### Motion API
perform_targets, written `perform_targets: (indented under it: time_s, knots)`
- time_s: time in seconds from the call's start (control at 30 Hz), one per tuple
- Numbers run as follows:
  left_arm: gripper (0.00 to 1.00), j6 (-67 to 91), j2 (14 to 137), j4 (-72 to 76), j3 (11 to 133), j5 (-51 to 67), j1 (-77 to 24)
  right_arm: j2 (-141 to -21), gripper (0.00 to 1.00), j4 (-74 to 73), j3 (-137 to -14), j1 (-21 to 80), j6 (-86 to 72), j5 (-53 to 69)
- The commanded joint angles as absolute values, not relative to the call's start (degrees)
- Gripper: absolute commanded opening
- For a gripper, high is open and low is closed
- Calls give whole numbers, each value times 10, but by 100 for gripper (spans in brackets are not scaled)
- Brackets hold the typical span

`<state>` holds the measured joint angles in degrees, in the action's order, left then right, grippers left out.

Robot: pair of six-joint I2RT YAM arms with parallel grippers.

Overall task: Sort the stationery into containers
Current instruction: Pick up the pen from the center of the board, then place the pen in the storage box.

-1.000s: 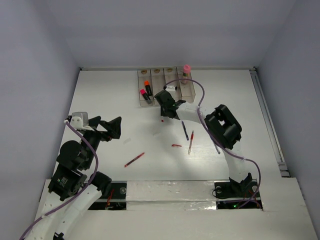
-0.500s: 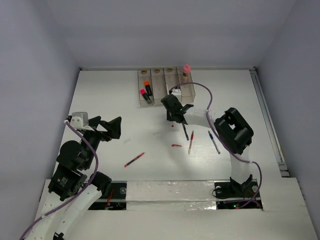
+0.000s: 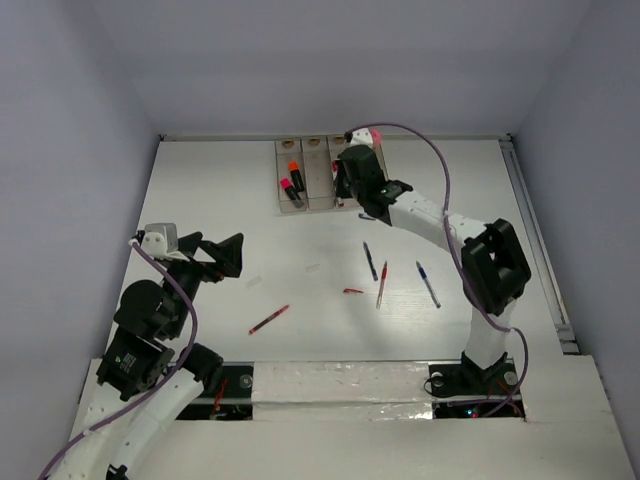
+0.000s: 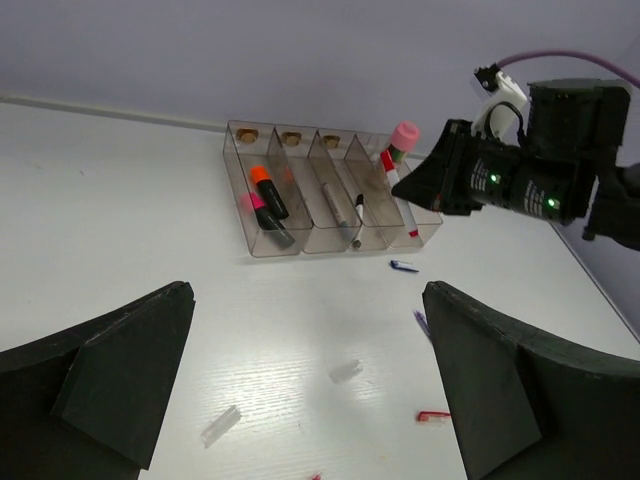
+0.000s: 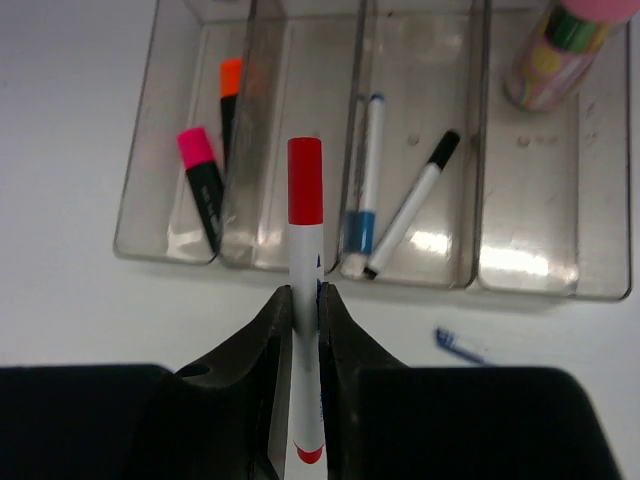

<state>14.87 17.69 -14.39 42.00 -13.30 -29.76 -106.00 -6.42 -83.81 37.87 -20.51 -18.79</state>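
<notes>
The right gripper moves the white marker outward from the near edge of the clear bins to over the third bin (image 3: 342, 170) (image 5: 419, 155) next.
My right gripper (image 5: 305, 300) is shut on a white marker with a red cap (image 5: 305, 230) and holds it above the near edge of the four clear bins (image 5: 530, 270), over the second one. The left bin holds a pink-capped highlighter (image 5: 200, 170) and an orange-capped one (image 5: 229, 95). The third bin holds two white markers (image 5: 368, 170). The glue stick (image 5: 555, 50) stands in the right bin. In the top view the right gripper (image 3: 343, 183) is at the bins (image 3: 318, 200). My left gripper (image 3: 215, 255) is open and empty at the table's left.
Loose pens lie mid-table: a red one (image 3: 268, 319), a blue one (image 3: 370, 261), a red one (image 3: 382, 284), a blue one (image 3: 428, 284) and a short red piece (image 3: 352, 291). A blue piece (image 5: 460, 345) lies before the bins. Two clear caps (image 4: 347, 371) lie below the left gripper.
My right arm has swung from the table's middle back and right to the bins, carrying the marker. The left arm has not moved.
</notes>
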Motion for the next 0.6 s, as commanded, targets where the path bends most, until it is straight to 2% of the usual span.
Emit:
perform_targets:
  time_s: [0.0, 0.27, 0.4, 0.57]
  knots:
    - [99, 146, 191, -115, 418, -131, -294, -1112, 0, -40, -904, 333, -155, -149]
    - [99, 145, 201, -113, 419, -133, -294, -1235, 1, -106, -1096, 297, -118, -128]
    - [99, 145, 205, -112, 419, -133, -294, -1272, 13, -116, -1127, 292, -118, -143]
    - [99, 145, 208, -111, 419, -128, -289, -1290, 21, -123, -1158, 292, -114, -138]
